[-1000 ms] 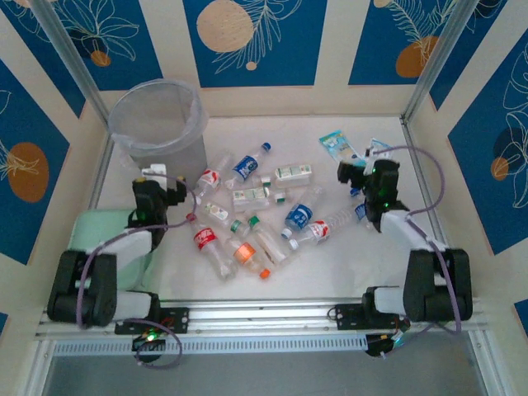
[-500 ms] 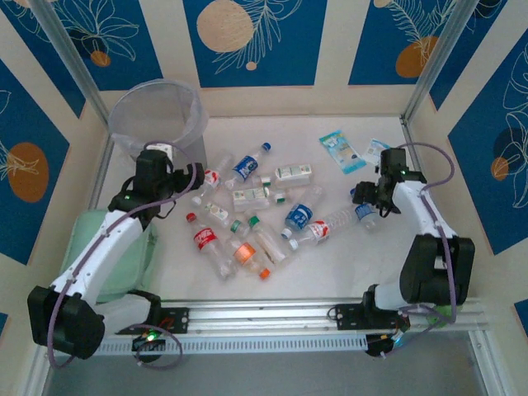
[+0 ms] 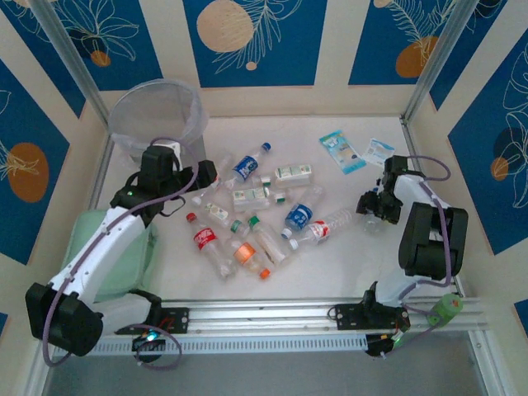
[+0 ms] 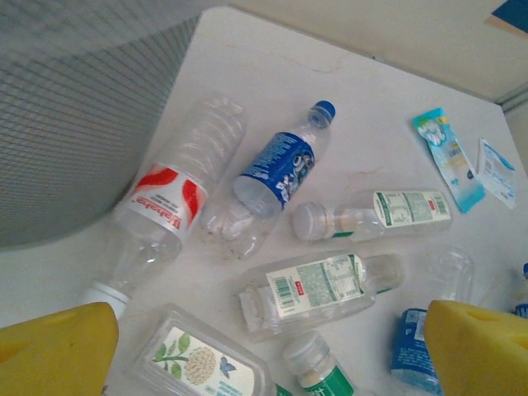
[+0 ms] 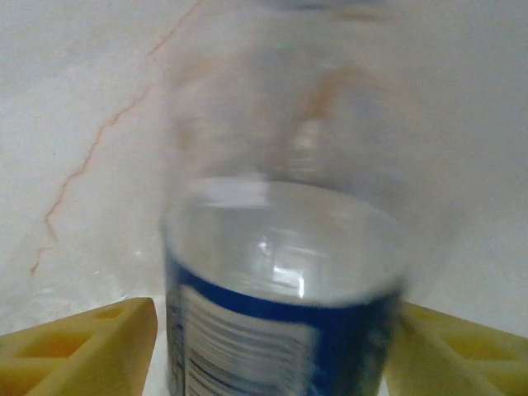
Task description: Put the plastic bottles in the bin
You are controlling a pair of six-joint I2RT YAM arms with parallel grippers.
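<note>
Next, my left gripper moves away from the bin and toward the bottle at my right gripper, because that bottle sits far across from the bin.
Several plastic bottles lie scattered mid-table, among them a red-label one, an orange-label one and a blue-label one. The bin stands at the far left. My left gripper hovers open just right of the bin. Between and ahead of its yellow fingers lie a white-label bottle, a blue-label bottle and a red-label bottle. At the right, my right gripper is closing and straddles a clear bottle with a blue label, its fingers close on either side.
Two flat blue-and-white packets lie at the far right. A pale green pad sits under the left arm. The bin's mesh wall is close on the left gripper's left. Metal frame posts border the table.
My left arm has reached forward and right from beside the bin toward the bottle pile. My right gripper has swung down and now has the blue-label bottle between its fingers.
</note>
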